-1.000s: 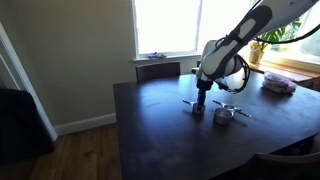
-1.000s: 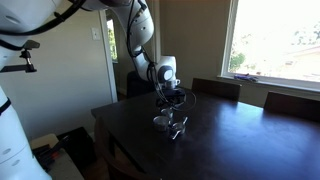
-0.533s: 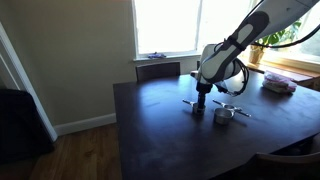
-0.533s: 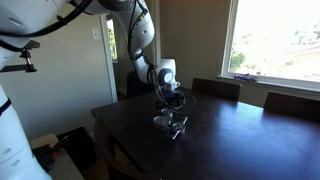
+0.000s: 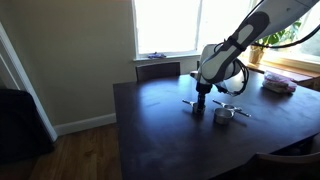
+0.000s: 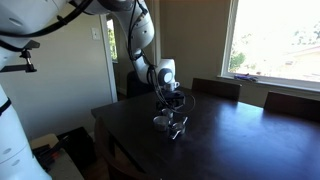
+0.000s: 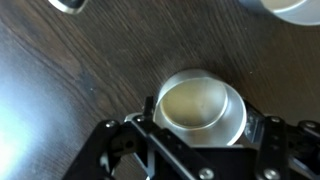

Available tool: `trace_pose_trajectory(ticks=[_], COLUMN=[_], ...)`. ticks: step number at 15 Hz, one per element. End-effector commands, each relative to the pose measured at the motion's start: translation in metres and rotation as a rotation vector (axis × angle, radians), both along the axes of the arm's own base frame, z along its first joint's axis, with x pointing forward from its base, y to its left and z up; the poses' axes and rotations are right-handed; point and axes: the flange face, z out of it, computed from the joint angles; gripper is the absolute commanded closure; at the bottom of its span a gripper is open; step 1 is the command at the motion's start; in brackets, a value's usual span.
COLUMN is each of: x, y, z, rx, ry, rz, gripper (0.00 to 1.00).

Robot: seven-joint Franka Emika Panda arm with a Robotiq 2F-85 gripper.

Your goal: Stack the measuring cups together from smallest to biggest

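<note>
Next, my gripper rises, crosses over the larger cup [image 5: 223,115], which stands beside it toward the upper right in the wrist view, and lowers, releasing the smaller cup inside.
In the wrist view a shiny round measuring cup [image 7: 200,108] stands upright on the dark table between my gripper's [image 7: 202,118] two fingers, which press its wall on either side. Parts of two more measuring cups show at the top edge, one on the left [image 7: 68,5] and one on the right [image 7: 290,8]. In both exterior views the gripper [image 5: 202,102] [image 6: 166,106] points straight down at the table over this cup. A larger cup [image 5: 223,115] with a thin handle sits just beside it. The held cup's handle sticks out to one side.
The dark wooden table [image 5: 170,140] [image 6: 230,150] has chair backs [image 5: 158,70] [image 6: 215,88] along its far side. A pinkish object [image 5: 278,85] lies near the table's window end. Bright windows and a plant [image 5: 285,35] stand behind.
The arm has moved down a little over the cup. The fingers have drawn in against the cup's sides.
</note>
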Motion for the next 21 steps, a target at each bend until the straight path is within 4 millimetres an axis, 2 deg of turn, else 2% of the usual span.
trace_pose_trajectory(ticks=[1,5,9,12,16,21], x=[-0.012,-0.027,-0.057,-0.083,-0.110,-0.134], y=[-0.001,-0.005,-0.016,-0.028,-0.042,-0.050], z=[0.022,0.052,0.087,0.105,0.110,0.097], rx=[-0.019,-0.012,-0.005,-0.003,-0.012,-0.023], ry=[-0.017,-0.037,-0.041,-0.048,-0.027,-0.042], rz=[-0.008,-0.008,-0.027,-0.051,-0.093,-0.119], gripper=[0.46,0.46,0.46,0.46,0.46,0.46])
